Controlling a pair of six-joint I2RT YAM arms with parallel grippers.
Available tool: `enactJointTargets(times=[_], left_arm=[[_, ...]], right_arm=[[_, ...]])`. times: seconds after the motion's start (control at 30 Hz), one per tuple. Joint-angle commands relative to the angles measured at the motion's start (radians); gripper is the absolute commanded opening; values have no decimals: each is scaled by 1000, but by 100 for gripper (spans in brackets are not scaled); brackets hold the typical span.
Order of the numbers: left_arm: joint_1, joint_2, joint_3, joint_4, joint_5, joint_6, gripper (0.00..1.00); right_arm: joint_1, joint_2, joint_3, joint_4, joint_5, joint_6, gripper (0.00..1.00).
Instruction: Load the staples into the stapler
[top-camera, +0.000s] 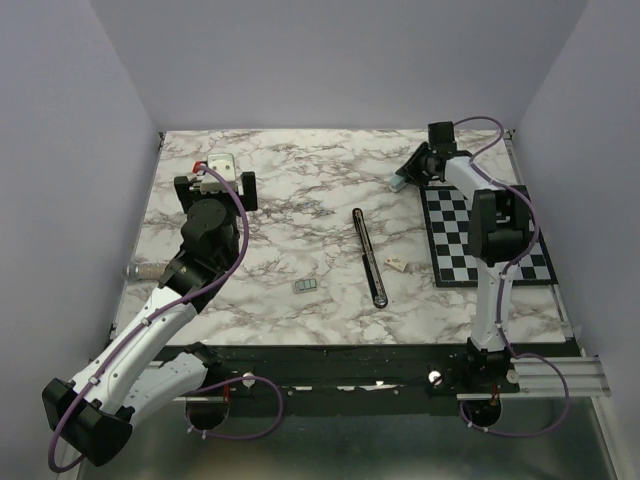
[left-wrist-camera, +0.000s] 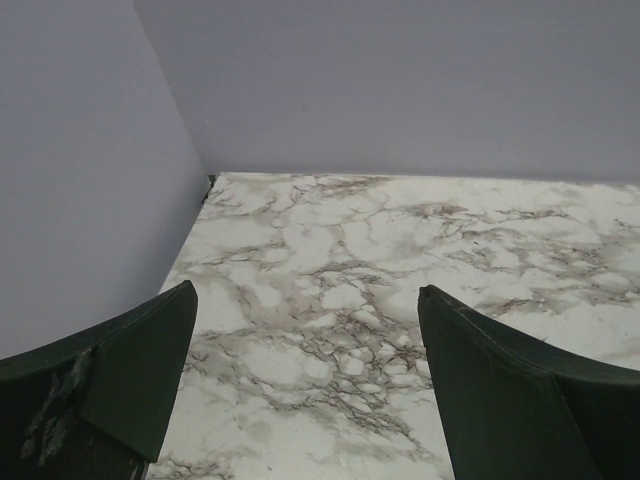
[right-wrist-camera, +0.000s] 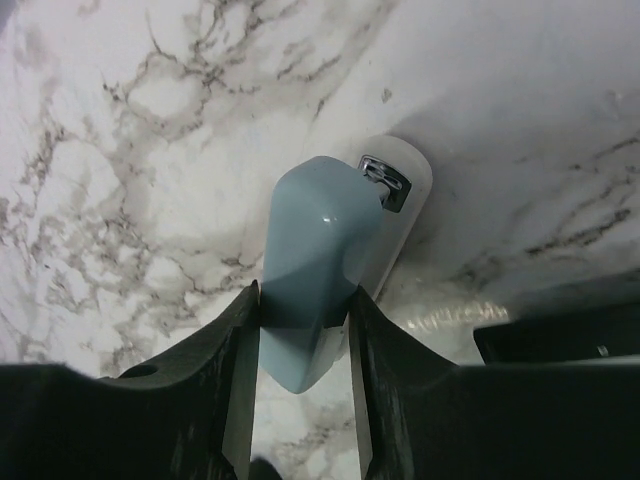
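Note:
I should next move my right gripper back and let go of the object on the bare marble between stapler and checkerboard mat, because that clear spot lies back from the gripper.
A slim black bar lies flat mid-table, pointing front to back. The staples (top-camera: 306, 286) are a tiny grey block on the marble to its left. My left gripper (top-camera: 215, 185) is open and empty at the back left, far from both; its wrist view (left-wrist-camera: 307, 295) shows only bare marble between the fingers. My right gripper (top-camera: 408, 178) is at the back right, shut on the stapler, a small light-blue and white object (right-wrist-camera: 310, 230) with a metal piece at its tip. That object is held up above the table (right-wrist-camera: 120, 200).
A black-and-white checkerboard mat (top-camera: 490, 240) lies at the right side. A tiny white piece (top-camera: 397, 263) lies just right of the slim black bar. A small grey cylinder (top-camera: 140, 270) sits at the table's left edge. Pale walls enclose three sides.

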Motion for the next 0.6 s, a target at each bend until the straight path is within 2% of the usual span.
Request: enactJointTargets(times=[0.0, 0.23, 0.4, 0.53, 0.57], left_arm=[[6, -13, -4, 0, 59, -17, 99], [8, -20, -2, -5, 137, -34, 99], [8, -25, 2, -12, 151, -42, 99], [6, -30, 4, -15, 160, -47, 99], [8, -30, 4, -15, 162, -48, 99]], right_arm=[[-7, -144, -111, -19, -56, -161, 8], [11, -247, -258, -103, -151, -334, 8], [45, -297, -364, -180, -136, -420, 12], [56, -310, -407, -206, -85, -460, 20], [57, -308, -406, -224, -76, -469, 25]])
